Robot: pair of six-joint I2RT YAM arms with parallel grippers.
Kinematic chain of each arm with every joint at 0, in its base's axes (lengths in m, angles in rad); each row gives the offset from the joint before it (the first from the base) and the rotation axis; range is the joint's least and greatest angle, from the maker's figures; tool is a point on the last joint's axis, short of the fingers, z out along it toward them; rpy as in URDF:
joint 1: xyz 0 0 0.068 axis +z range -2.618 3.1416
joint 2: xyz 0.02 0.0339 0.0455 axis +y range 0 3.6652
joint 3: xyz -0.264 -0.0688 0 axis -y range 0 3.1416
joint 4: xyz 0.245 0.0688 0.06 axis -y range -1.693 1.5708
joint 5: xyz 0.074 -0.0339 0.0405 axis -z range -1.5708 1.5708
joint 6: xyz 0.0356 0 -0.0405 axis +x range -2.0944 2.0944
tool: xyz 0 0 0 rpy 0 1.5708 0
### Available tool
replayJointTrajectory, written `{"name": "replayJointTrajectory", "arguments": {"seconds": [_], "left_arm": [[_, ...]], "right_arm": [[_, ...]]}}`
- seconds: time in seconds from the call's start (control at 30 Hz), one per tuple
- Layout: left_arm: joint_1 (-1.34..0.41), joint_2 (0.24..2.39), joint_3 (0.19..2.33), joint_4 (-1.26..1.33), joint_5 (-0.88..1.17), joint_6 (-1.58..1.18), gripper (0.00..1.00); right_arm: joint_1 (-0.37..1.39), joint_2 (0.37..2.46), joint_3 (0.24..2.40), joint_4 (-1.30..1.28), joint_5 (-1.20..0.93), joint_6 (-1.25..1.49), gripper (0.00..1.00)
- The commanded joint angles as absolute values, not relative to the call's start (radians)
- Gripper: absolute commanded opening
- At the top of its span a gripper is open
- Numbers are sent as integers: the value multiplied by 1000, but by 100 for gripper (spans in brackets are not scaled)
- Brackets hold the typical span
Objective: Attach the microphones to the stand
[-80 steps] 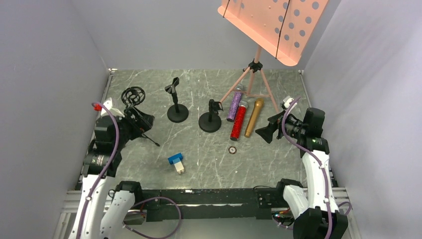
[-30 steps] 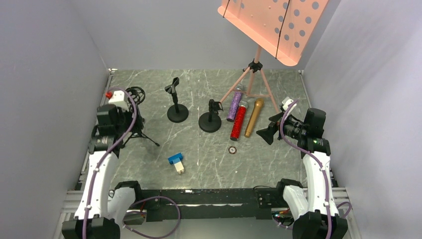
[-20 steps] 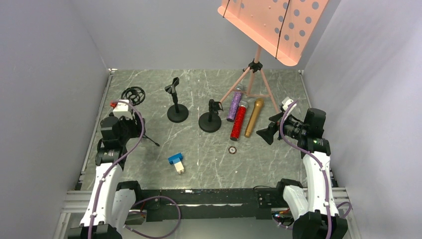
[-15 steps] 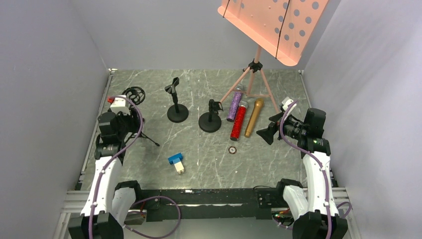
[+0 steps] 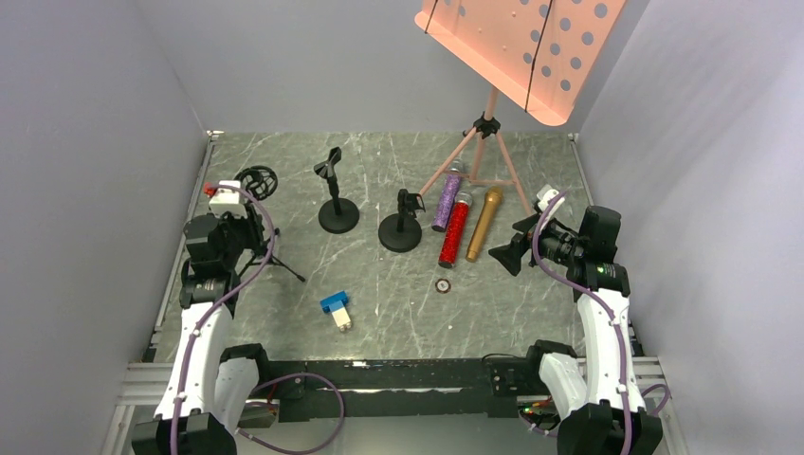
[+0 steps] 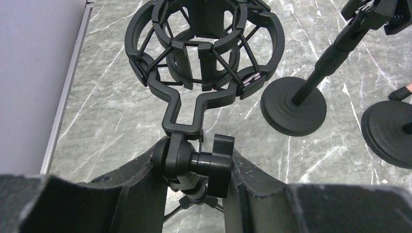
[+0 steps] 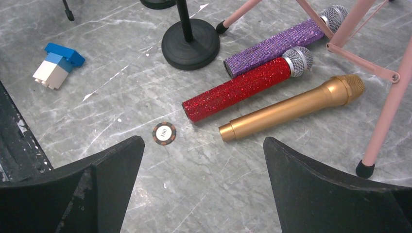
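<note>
The left gripper should swing the stand to its right in the top view, onto the bare marble by the poker chip (image 5: 405,285), near the microphones, and release it there.
Three microphones lie side by side on the marble table: purple (image 5: 446,201) (image 7: 274,46), red (image 5: 454,232) (image 7: 238,90) and gold (image 5: 484,225) (image 7: 286,109). My right gripper (image 5: 512,248) (image 7: 203,141) hovers open just to the right of the gold one's tail, holding nothing. At the far left stands a small tripod stand with a black shock-mount cage (image 5: 254,180) (image 6: 204,43). My left gripper (image 5: 248,232) (image 6: 194,167) is shut on its swivel joint. One finger presses the pivot and the other presses the tightening knob.
Two black round-base clip stands (image 5: 338,216) (image 5: 400,232) stand mid-table. A pink music stand (image 5: 517,47) on tripod legs straddles the microphone heads. A blue-and-white block (image 5: 336,308) (image 7: 57,63) and a poker chip (image 5: 443,284) (image 7: 163,133) lie nearer the front.
My left arm has swung in from the front of the shock-mount stand, and its jaws have narrowed onto the swivel joint. The right arm and the microphones have not moved.
</note>
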State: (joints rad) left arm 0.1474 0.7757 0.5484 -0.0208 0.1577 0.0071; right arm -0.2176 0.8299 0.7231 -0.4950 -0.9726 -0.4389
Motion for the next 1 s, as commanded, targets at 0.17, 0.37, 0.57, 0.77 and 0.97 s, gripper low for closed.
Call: {"name": "replayJointTrajectory", "arguments": {"seconds": [0.17,0.37,0.57,0.77,0.97], "left_arm": [[122,689,631,62,351,67,0],[31,624,680,52,460,119,0],[-51,605,714,47,615,52,0],[-233,650,688,202,686,-131,0],[-494,761,710,276,572,-82,0]], "right_arm": [[-222,825,754,-492,-973,-465,100],[-221,829,752,-489,-966,-465,100],[-221,835,750,-487,-962,-464,100],[-221,840,748,-482,-951,-466,100],[-221,845,743,-476,-940,-463,100]]}}
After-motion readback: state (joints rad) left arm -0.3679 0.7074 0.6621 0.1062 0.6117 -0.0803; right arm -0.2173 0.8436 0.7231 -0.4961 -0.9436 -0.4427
